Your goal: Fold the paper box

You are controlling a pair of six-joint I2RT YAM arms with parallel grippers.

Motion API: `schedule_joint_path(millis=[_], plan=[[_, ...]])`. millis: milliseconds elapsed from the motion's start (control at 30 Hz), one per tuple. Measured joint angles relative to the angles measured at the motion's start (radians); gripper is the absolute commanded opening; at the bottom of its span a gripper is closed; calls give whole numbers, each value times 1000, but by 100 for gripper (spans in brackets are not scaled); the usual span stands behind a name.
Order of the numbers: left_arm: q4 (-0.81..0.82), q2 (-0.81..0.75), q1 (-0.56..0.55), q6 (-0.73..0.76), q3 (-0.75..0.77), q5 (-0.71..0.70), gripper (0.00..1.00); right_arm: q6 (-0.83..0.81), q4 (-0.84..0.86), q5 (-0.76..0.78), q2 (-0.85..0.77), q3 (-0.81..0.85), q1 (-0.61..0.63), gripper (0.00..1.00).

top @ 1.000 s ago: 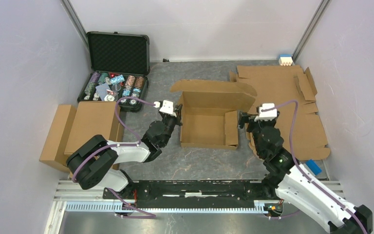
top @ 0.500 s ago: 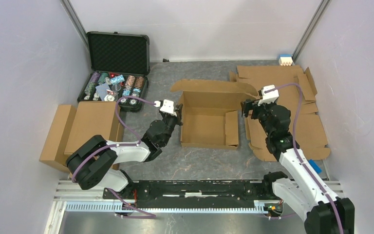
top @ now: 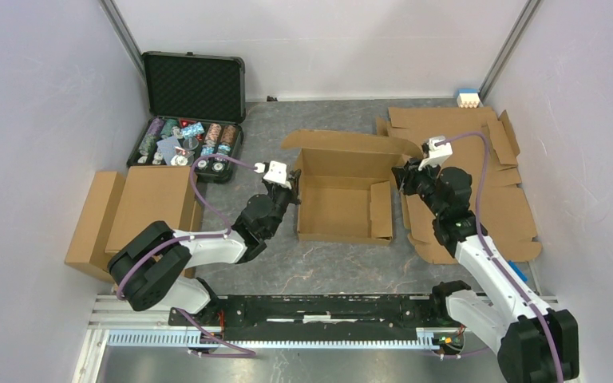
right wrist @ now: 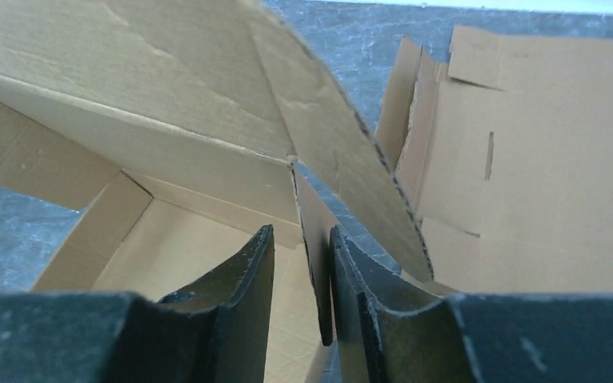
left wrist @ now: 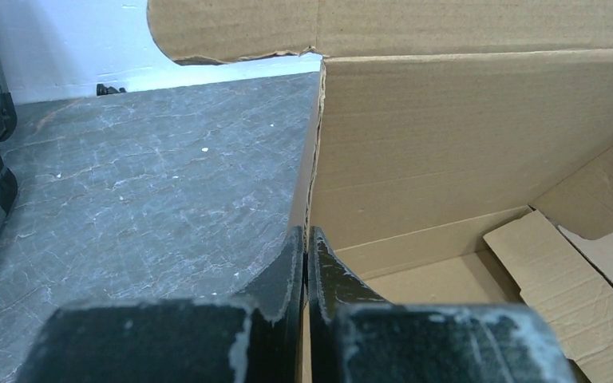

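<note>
I will move my left gripper with the pinched side flap of the lid back and down toward the box's near side [top: 343, 238] and let go there, because the lid [top: 351, 142] still leans open.
The paper box [top: 335, 209] sits half-formed at the table's middle, its walls up and its lid flap [top: 351, 142] leaning open at the back. My left gripper [top: 288, 184] is shut on the edge of the lid's left side flap; in the left wrist view the left gripper [left wrist: 306, 233] pinches that side flap tightly. My right gripper [top: 404, 176] straddles the lid's right side flap near the back corner. In the right wrist view the right gripper [right wrist: 303, 231] has this side flap against the right finger, with a gap to the left finger [right wrist: 247, 275].
A black case of poker chips [top: 191, 120] lies open at the back left. Folded brown boxes [top: 140, 207] are stacked at the left. Flat cardboard sheets [top: 479, 159] cover the right side, just beside the right arm. A small blue object [top: 515, 273] lies near the right front.
The right gripper has moved back along the box's right side toward the far corner, and its jaws have narrowed around the lid's right side flap. The left gripper holds as before.
</note>
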Motion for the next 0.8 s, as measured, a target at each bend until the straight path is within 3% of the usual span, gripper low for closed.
schedule_joint_path(millis=[100,233,400,600,800], plan=[[-8,-1,0,-1,5,0,2,54,-27,0,8,14,0,51],[-15,-1,0,-2,9,0,2,66,-60,4,29,51,-1,52],[-17,-1,0,-2,9,0,2,28,-55,28,20,27,0,43],[-24,-1,0,-2,14,0,2,11,-63,57,27,5,0,22],[-93,-12,0,-3,45,19,2,40,-208,85,103,166,0,18]])
